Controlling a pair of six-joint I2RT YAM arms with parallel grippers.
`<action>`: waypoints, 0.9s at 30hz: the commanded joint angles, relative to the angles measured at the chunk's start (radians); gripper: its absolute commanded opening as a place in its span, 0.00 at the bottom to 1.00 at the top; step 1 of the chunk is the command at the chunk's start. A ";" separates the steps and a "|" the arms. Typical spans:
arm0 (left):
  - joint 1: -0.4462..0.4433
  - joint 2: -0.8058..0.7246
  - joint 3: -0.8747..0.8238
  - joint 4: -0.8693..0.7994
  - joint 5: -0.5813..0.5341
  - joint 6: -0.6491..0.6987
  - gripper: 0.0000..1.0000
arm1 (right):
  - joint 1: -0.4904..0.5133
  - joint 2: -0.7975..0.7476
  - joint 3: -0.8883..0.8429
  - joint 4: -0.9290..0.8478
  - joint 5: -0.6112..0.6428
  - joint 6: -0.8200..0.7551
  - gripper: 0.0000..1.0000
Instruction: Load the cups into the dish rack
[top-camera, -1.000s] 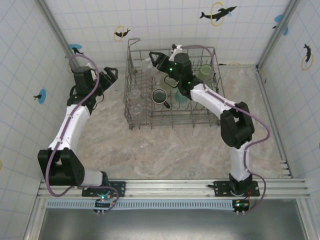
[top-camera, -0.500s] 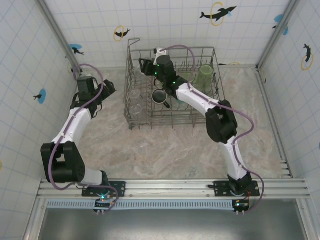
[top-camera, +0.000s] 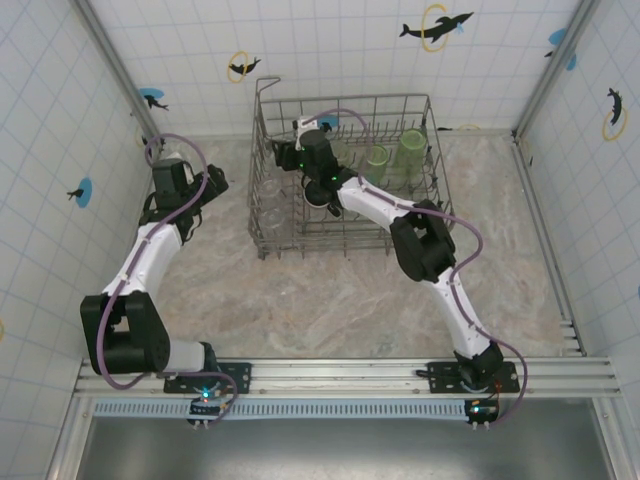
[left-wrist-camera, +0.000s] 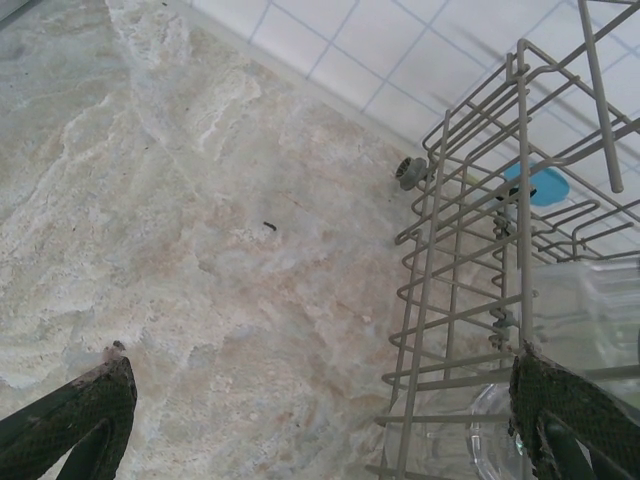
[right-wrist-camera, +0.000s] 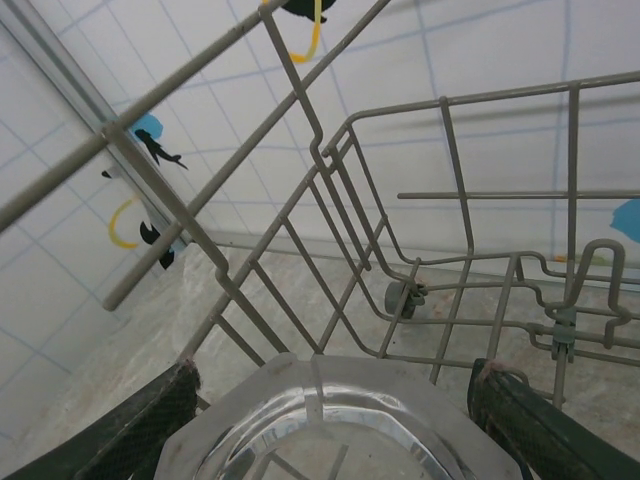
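The open spot by the rack's side (top-camera: 267, 164) is below my right gripper, so it needs to go down toward the rack's side and release, continuing the row of clear cups.
The dish rack (top-camera: 262, 130), a grey wire basket, stands at the back middle of the table. Two green cups (top-camera: 408, 148) stand at its right back. A dark mug (top-camera: 318, 192) sits in the middle, half under my right arm, and clear cups (top-camera: 269, 192) line the left side. My right gripper (top-camera: 290, 148) is inside the rack's left back part. In the right wrist view it (right-wrist-camera: 335, 400) is shut on a clear cup (right-wrist-camera: 320, 440), whose many-sided base faces the camera. My left gripper (top-camera: 215, 185) hangs wide open just outside the rack's left wall (left-wrist-camera: 430, 300), holding nothing.
Tiled walls close in the table on three sides. The rack's small wheel (left-wrist-camera: 410, 174) and tall wire sides lie close to the left fingers (left-wrist-camera: 570, 420). Bare marbled tabletop (top-camera: 330, 300) stretches in front of the rack and to its left.
My right arm has come down and a little to the left, lowering the clear cup into the rack's left back part. The left gripper has drifted a little nearer along the rack's left side, still open.
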 joint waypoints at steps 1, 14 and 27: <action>0.003 -0.032 -0.005 0.016 0.016 0.015 0.97 | 0.022 0.023 0.077 0.079 0.008 -0.048 0.45; 0.041 -0.051 -0.032 0.035 0.070 -0.012 0.97 | 0.052 0.094 0.110 0.076 0.048 -0.113 0.48; 0.056 -0.048 -0.033 0.045 0.111 -0.034 0.97 | 0.080 0.115 0.127 0.020 0.159 -0.272 0.63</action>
